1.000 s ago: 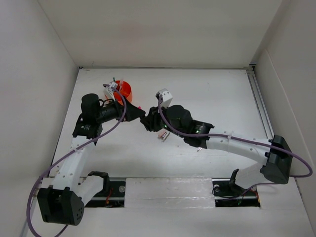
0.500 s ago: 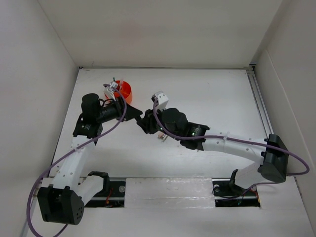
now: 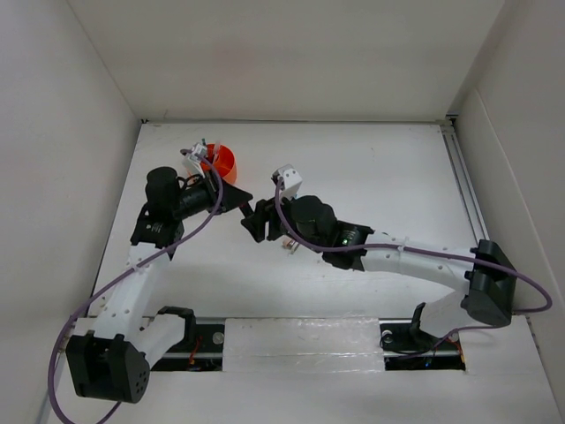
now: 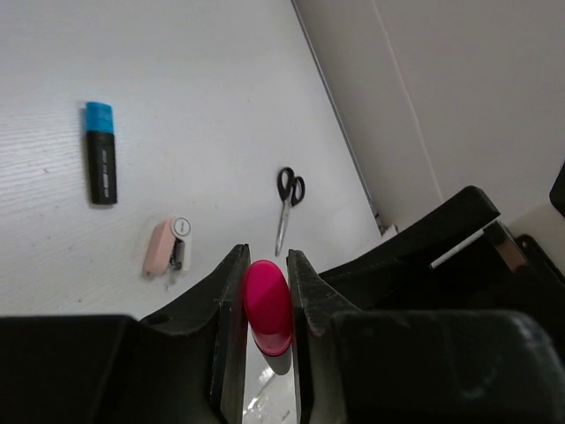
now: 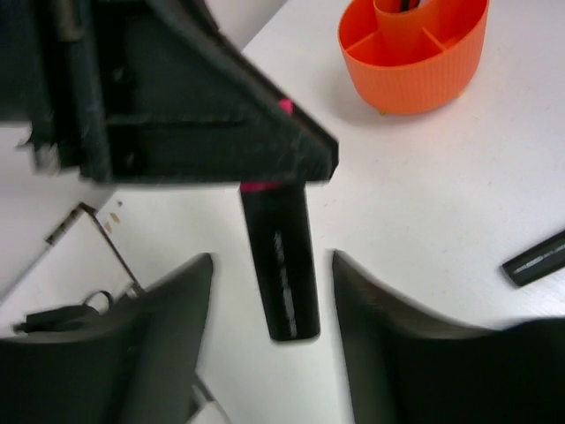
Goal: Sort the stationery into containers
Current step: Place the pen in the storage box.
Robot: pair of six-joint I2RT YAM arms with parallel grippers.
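I should next swing the highlighter in my left gripper outward and to the left in the top view, and let go of it inside the orange organiser (image 3: 222,160), which already has pens in it.
My left gripper (image 4: 265,267) is shut on the pink cap (image 4: 267,305) of a black highlighter (image 5: 281,261), which hangs above the table. My right gripper (image 5: 272,269) is open, its jaws on either side of the black barrel with a gap on both sides. In the top view the two grippers meet nose to nose, left gripper (image 3: 238,199) and right gripper (image 3: 256,221). The round orange organiser (image 5: 415,49) stands just beyond them, also seen behind the left wrist as the organiser (image 3: 222,160). A blue-capped highlighter (image 4: 101,154) and black-handled scissors (image 4: 287,205) lie on the table.
A small pink and white item (image 4: 166,247) lies between the blue-capped highlighter and the scissors. The end of another dark pen (image 5: 537,259) lies at the right edge of the right wrist view. White walls enclose the table on three sides.
My left gripper went from wide open to shut on the pink cap. My right gripper has opened off the barrel and shifted slightly left.
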